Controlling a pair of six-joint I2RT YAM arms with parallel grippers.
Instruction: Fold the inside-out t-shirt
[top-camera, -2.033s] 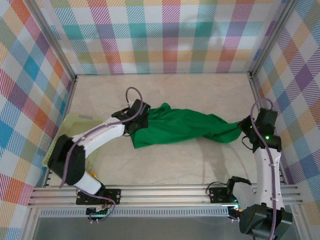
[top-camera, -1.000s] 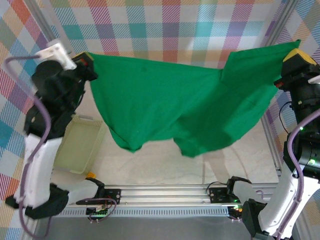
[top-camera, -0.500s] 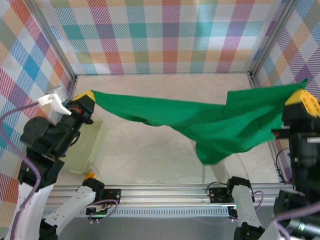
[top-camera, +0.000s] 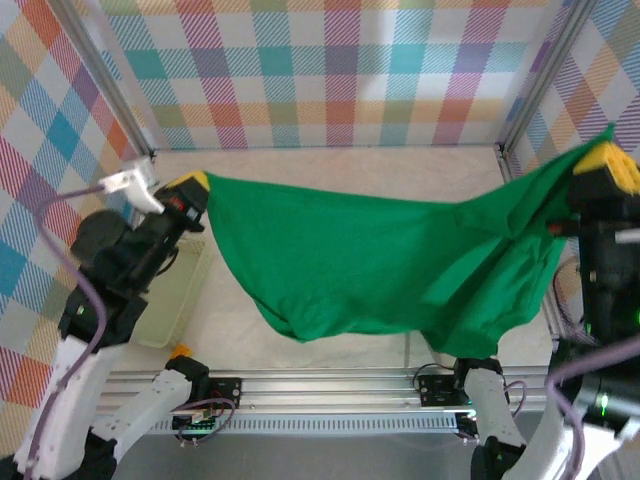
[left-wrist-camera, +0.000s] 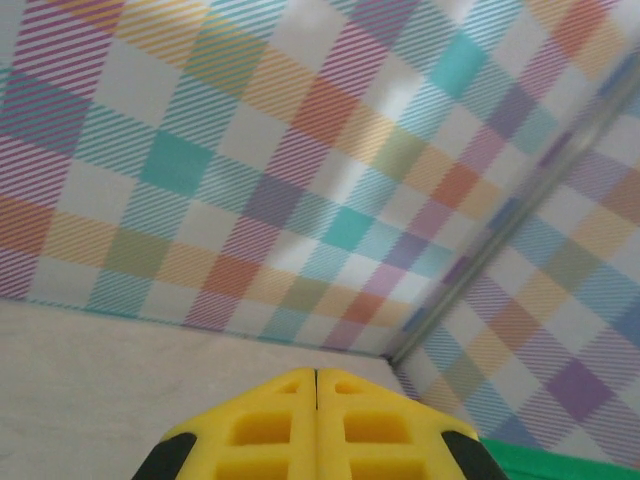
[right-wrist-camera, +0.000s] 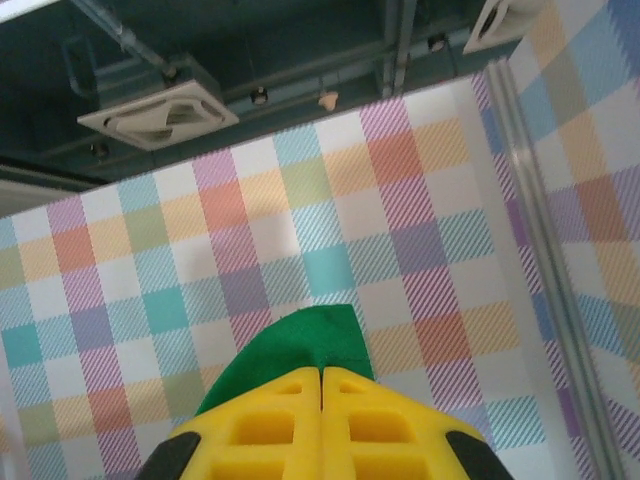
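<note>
My left gripper will next move down and outward to let go of the shirt's corner on the bare far tabletop, because that part is clear.
The bright green t-shirt (top-camera: 390, 265) hangs in the air, stretched between both raised arms, its lower edge sagging toward the table. My left gripper (top-camera: 196, 182) is shut on the shirt's left corner, its yellow fingers pressed together (left-wrist-camera: 316, 378), with a sliver of green cloth (left-wrist-camera: 560, 462) at the lower right of the left wrist view. My right gripper (top-camera: 606, 158) is shut on the shirt's right corner. A tip of the green cloth (right-wrist-camera: 300, 345) sticks out above its closed yellow fingers (right-wrist-camera: 321, 374) in the right wrist view.
A pale yellow-green mesh basket (top-camera: 178, 300) stands at the table's left edge, under the left arm. Checked walls (top-camera: 340, 70) enclose the beige table (top-camera: 330, 165) on three sides. A metal rail (top-camera: 330, 385) runs along the near edge.
Both arms lifted the shirt off the table and held it stretched. In the last half second the cloth spread wider and billowed down at the middle; the left gripper moved slightly right.
</note>
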